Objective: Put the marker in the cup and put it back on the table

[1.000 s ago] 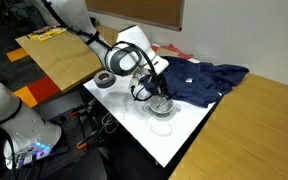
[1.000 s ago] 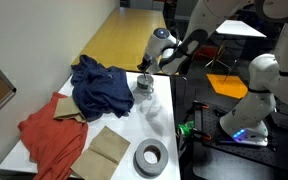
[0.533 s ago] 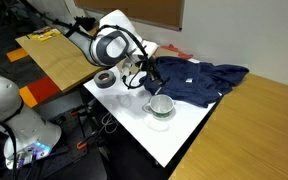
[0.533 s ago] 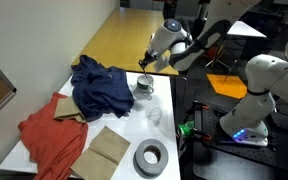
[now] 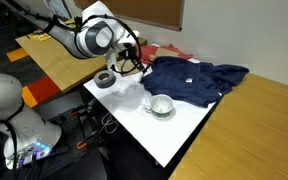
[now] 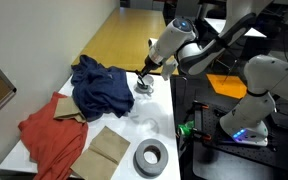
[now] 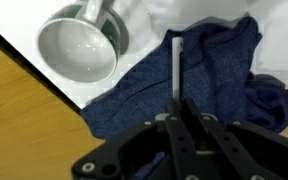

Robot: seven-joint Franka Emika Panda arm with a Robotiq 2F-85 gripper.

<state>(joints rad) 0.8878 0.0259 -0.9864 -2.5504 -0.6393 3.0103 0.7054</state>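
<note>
My gripper turns the marker (image 7: 174,65) next and carries it down toward the bare white table between the cup (image 5: 161,104) and the tape roll.
The whitish cup (image 5: 161,104) stands upright on the white table (image 5: 176,137) beside the blue cloth; it also shows in the other exterior view (image 6: 144,87) and in the wrist view (image 7: 79,45), where its bowl looks empty. My gripper (image 5: 135,66) hangs above the table, off to the side of the cup and apart from it. In the wrist view my gripper (image 7: 177,105) is shut on the marker (image 7: 174,65), a slim stick that pokes out past the fingertips over the blue cloth. The marker can be made out in exterior view 1 as a slim stick below the gripper's fingers, near the blue cloth.
A crumpled blue cloth (image 5: 199,80) covers the table's far side, also seen from the opposite end (image 6: 99,85). A tape roll (image 5: 106,78) lies near the gripper. A red cloth (image 6: 49,135) and brown card (image 6: 109,148) lie at the other end. Wooden tabletops (image 5: 254,125) flank the table.
My gripper has lifted up from the cup and moved away from it toward the tape roll, with the marker held between the fingers. The cup has stayed in place.
</note>
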